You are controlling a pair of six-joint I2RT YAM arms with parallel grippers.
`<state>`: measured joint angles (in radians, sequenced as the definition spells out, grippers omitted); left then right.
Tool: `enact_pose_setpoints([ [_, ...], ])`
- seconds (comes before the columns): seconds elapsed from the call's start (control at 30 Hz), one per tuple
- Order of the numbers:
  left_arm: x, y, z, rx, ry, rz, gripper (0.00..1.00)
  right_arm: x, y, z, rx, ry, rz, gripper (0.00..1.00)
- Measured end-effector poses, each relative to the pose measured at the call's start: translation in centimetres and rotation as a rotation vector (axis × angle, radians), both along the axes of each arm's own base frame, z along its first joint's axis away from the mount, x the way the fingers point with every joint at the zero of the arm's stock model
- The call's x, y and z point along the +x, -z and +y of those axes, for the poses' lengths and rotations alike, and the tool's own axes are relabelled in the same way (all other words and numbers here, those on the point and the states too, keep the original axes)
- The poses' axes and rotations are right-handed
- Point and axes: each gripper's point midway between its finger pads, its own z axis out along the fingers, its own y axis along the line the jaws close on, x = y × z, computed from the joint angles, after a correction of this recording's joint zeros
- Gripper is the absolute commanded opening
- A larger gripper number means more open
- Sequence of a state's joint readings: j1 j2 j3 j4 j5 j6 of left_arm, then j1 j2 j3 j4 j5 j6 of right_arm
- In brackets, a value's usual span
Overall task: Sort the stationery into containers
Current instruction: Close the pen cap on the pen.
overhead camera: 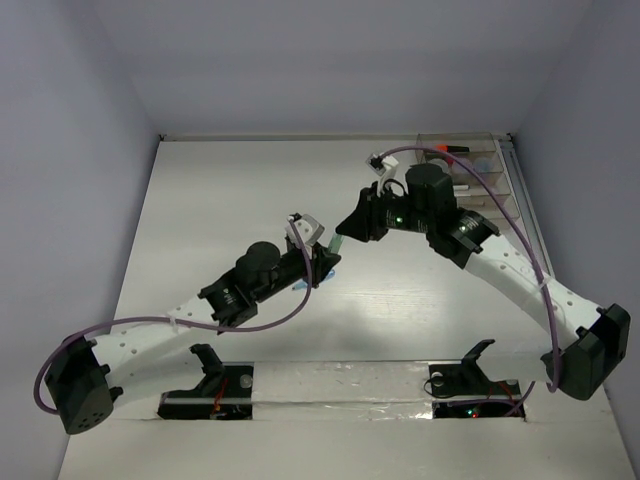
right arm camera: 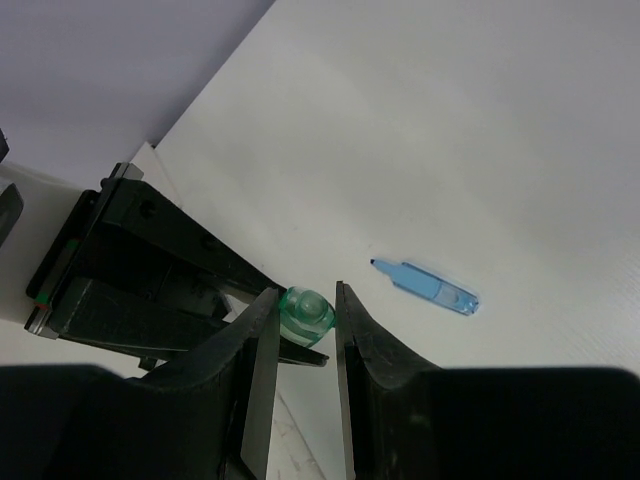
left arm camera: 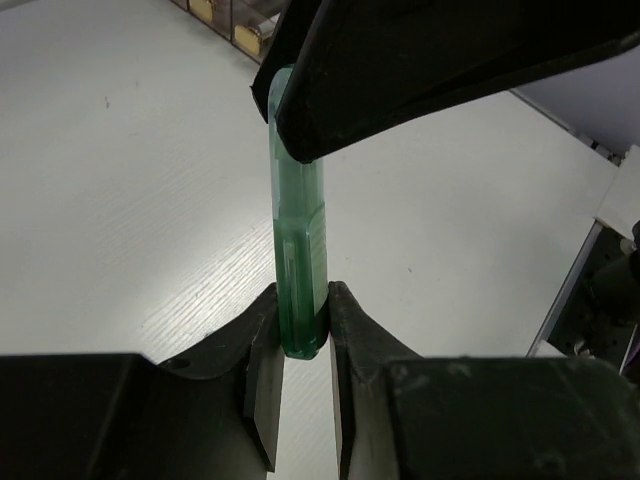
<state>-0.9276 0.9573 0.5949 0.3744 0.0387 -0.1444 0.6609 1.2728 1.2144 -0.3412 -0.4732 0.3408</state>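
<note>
The right gripper moves to the right in the top view next and releases over the organiser's near section [overhead camera: 496, 211], because white markers and other stationery already lie in that organiser.
A pale green highlighter [left arm camera: 298, 230] is held in the air between my two grippers, above the middle of the table [overhead camera: 337, 243]. My left gripper [left arm camera: 302, 296] is shut on its lower end. My right gripper [right arm camera: 305, 292] has its jaws closed about the other end [right arm camera: 307, 312], and its black fingers [left arm camera: 420, 70] cover that end in the left wrist view. In the top view the left gripper [overhead camera: 322, 256] and the right gripper [overhead camera: 346, 234] nearly meet. A light blue highlighter [right arm camera: 430, 290] lies flat on the table below. The clear stepped organiser [overhead camera: 480, 170] stands at the far right.
An orange-black highlighter [overhead camera: 455, 150] lies in the organiser's far end. The organiser's brownish compartments [left arm camera: 235, 25] show at the top of the left wrist view. Grey walls bound the table on the left, the back and the right.
</note>
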Motion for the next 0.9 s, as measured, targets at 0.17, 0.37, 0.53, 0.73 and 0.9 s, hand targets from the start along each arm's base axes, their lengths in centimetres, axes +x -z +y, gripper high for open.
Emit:
enact_pose_setpoints([
  [0.17,0.1,1.2,0.0,0.075,0.003,0.042,0.00,-0.3,1.8,0.1,0.026,0.021,-0.014,0.00],
  [0.37,0.3,3.0,-0.1,0.169,0.002,0.095,0.00,0.0,3.8,0.1,0.062,0.057,-0.019,0.00],
  [0.53,0.6,4.1,0.0,0.235,-0.002,0.123,0.00,0.1,5.0,0.0,0.076,0.079,-0.021,0.00],
  [0.73,1.1,3.6,0.2,0.223,0.005,0.127,0.00,0.3,4.6,-0.3,0.091,0.115,-0.045,0.00],
  [0.9,1.5,2.7,0.2,0.195,0.005,0.133,0.00,1.0,3.8,0.4,0.135,0.124,-0.065,0.00],
])
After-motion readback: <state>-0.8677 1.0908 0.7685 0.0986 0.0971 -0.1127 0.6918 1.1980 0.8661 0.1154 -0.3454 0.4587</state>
